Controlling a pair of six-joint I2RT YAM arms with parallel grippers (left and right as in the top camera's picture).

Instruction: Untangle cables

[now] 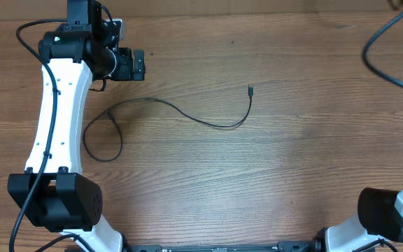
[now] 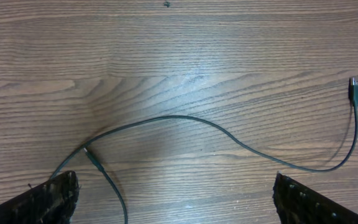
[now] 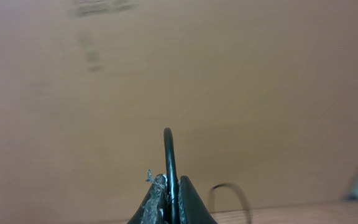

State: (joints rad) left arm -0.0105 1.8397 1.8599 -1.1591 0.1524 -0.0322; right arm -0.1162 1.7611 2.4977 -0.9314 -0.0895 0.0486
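Observation:
I need to lower my right gripper next and tip it down over the table's far corner on its own side [image 1: 397, 49] to release its cable, as the looped cable is well away.
One thin black cable [image 1: 187, 115] lies on the wooden table [image 1: 292, 168], with a loop [image 1: 102, 140] at its left end and a small plug [image 1: 250, 89] at its right. The left wrist view shows this cable [image 2: 229, 134] and its plug [image 2: 353, 88]. My left gripper [image 1: 130, 65] hangs above the table beyond the loop. It is open [image 2: 179, 208], with nothing between its fingers [image 2: 48, 199]. My right gripper [image 3: 171, 186] is shut on another thin black cable [image 3: 168, 155] that stands up out of the jaws. This gripper is out of the overhead view.
A black cord [image 1: 380, 42] curves along the top right edge of the table; whether it is the held one I cannot tell. The right arm's base [image 1: 387, 217] sits at the front right, the left arm's base [image 1: 54, 199] at the front left. A plain brown wall [image 3: 229, 74] fills the right wrist view.

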